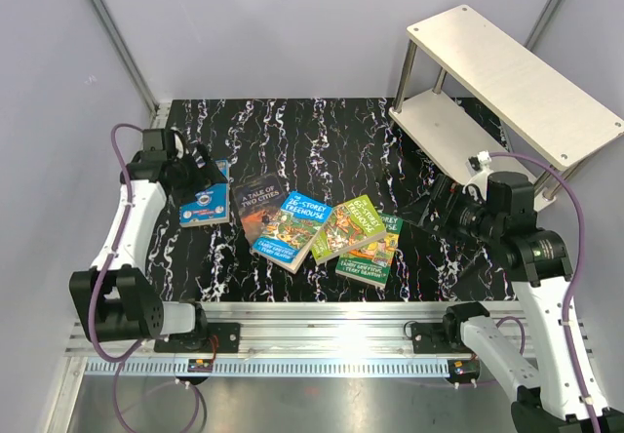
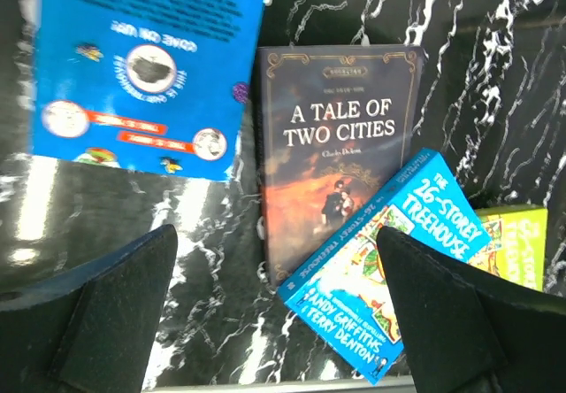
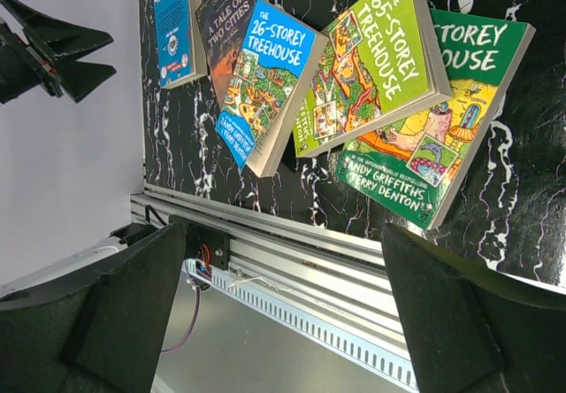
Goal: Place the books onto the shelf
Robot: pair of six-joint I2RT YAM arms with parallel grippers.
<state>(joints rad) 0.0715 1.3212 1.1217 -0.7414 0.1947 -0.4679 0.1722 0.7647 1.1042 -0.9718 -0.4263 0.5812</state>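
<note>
The blue emblem book's long edge facing the dark book (image 1: 229,197) (image 2: 243,96) lies below my left gripper on the table, so I will lower the gripper onto that edge next.
Several books lie on the black marbled table (image 1: 322,136). From left to right they are a blue one with a round emblem (image 1: 203,207), the dark "A Tale of Two Cities" (image 1: 255,202), the blue "26-Storey Treehouse" (image 1: 291,230), a light green Treehouse (image 1: 349,226) and a dark green Treehouse (image 1: 372,251); the last four overlap. The pale two-tier shelf (image 1: 507,87) stands at the back right and holds no books. My left gripper (image 1: 200,175) hovers open over the blue emblem book (image 2: 146,65) and the dark book (image 2: 336,145). My right gripper (image 1: 431,204) is open, right of the green books (image 3: 371,57), holding nothing.
An aluminium rail (image 1: 312,321) runs along the table's near edge, and it shows in the distance beyond my right fingers (image 3: 460,322) in the right wrist view. Grey walls close in the left and back sides. The shelf's metal posts (image 1: 405,72) stand just behind my right arm.
</note>
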